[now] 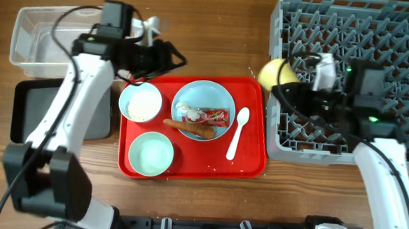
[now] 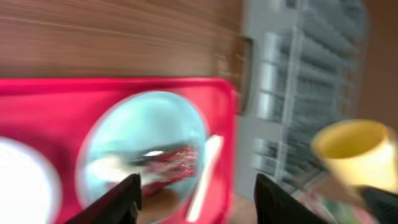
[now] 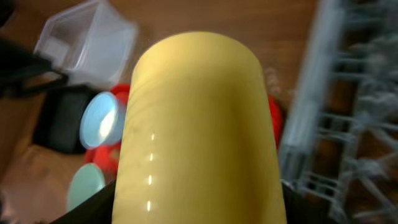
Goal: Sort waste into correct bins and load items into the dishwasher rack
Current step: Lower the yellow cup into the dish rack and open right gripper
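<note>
The cup hangs at the rack's edge, so my right gripper moves to the right in the overhead view next, down over the rack's near wires, and releases.
My right gripper is shut on the yellow cup, held at the left edge of the grey dishwasher rack; the cup fills the right wrist view. My left gripper is open and empty above the red tray's back edge, near the light-blue plate, which holds the red wrapper, the brown piece of food and a white paper scrap. The white spoon lies right of the plate. The pale blue bowl with rice and the pale green bowl sit on the tray's left.
The red tray lies mid-table. The clear tub stands at the back left with the black tray in front of it. The left arm reaches across above both bins.
</note>
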Robot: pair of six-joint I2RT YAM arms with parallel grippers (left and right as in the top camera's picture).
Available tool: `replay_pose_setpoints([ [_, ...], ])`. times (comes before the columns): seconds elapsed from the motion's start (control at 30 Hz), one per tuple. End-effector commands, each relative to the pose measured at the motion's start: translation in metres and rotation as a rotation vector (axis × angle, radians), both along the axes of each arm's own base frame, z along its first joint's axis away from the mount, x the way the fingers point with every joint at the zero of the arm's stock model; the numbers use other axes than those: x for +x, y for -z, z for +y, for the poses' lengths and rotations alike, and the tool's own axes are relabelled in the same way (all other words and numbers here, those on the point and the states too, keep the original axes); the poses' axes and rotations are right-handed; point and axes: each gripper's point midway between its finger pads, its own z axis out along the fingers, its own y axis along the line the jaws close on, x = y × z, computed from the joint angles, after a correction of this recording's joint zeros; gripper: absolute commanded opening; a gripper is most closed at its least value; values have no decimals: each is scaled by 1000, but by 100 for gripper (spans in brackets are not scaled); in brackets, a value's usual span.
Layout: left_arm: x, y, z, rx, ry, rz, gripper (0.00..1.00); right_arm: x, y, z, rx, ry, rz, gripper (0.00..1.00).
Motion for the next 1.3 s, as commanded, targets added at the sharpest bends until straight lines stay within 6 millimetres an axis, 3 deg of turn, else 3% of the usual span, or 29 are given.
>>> replay_pose_setpoints([
  [0.0, 3, -3, 71, 285, -179, -45, 60, 2, -31, -67, -198, 258, 8, 25],
  [0.1, -4, -4, 94, 334, -235, -23, 60, -11, -42, -107, -270, 394, 68, 22],
  [0.27, -8, -3, 102, 337, -251, -1, 60, -29, -59, -178, -326, 626, 131, 10],
  [0.47, -8, -3, 102, 337, -251, -1, 62, -58, -29, -252, -345, 887, 308, 6],
  [0.63, -8, -3, 102, 337, -251, -2, 62, -71, 12, -280, -285, 974, 489, 4],
  [0.8, -8, -3, 102, 337, -251, -1, 62, -59, 47, -291, -267, 957, 574, 4],
  [0.93, -8, -3, 102, 337, -251, -1, 61, -50, 61, -299, -266, 955, 581, 5],
  [1.0, -8, -3, 102, 337, -251, -1, 61, -43, 65, -304, -268, 960, 563, 14],
  [1.03, -8, -3, 102, 337, -251, -1, 61, -41, 65, -305, -265, 959, 553, 31],
  [1.07, -8, -3, 102, 337, -251, -1, 61, -36, 65, -305, -255, 955, 536, 60],
  [1.13, -8, -3, 102, 337, -251, -1, 61, -22, 61, -306, -224, 942, 475, 95],
  [1.17, -8, -3, 102, 337, -251, -1, 61, -18, 58, -307, -215, 940, 452, 100],
  [1.27, -8, -3, 102, 337, -251, 0, 61, -7, 54, -303, -171, 918, 410, 100],
])
